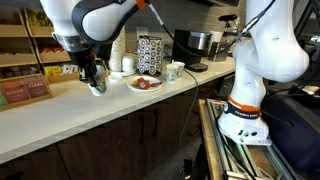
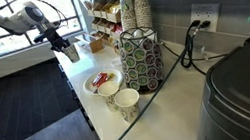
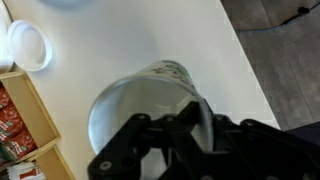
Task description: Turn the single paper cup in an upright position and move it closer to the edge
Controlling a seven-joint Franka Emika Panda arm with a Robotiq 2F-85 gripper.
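Observation:
The single paper cup hangs just over the countertop, so the gripper will next set it down on the pale countertop near the countertop's edge [image 1: 96, 102] and let go of the cup's rim.
My gripper [image 3: 165, 125] is shut on the rim of the single paper cup [image 3: 135, 100], with one finger inside the wall and one outside. The cup is white with a green print [image 3: 172, 70], and its open mouth faces the wrist camera. In both exterior views the gripper [image 1: 93, 76] [image 2: 62, 44] holds the cup [image 1: 97, 89] [image 2: 68, 55] just over the pale countertop. It hangs close to the edge [image 1: 120, 112] [image 2: 80, 102]. The edge runs down the right side of the wrist view [image 3: 245, 55].
A plate with food [image 1: 144, 84] [image 2: 99, 82], two more cups [image 1: 175, 71] [image 2: 127, 103], a wire cup holder [image 1: 150, 52] [image 2: 141, 57] and a coffee machine [image 1: 195, 45] stand further along the counter. Snack boxes [image 1: 25, 90] and a white round vessel [image 3: 28, 45] are near the gripper.

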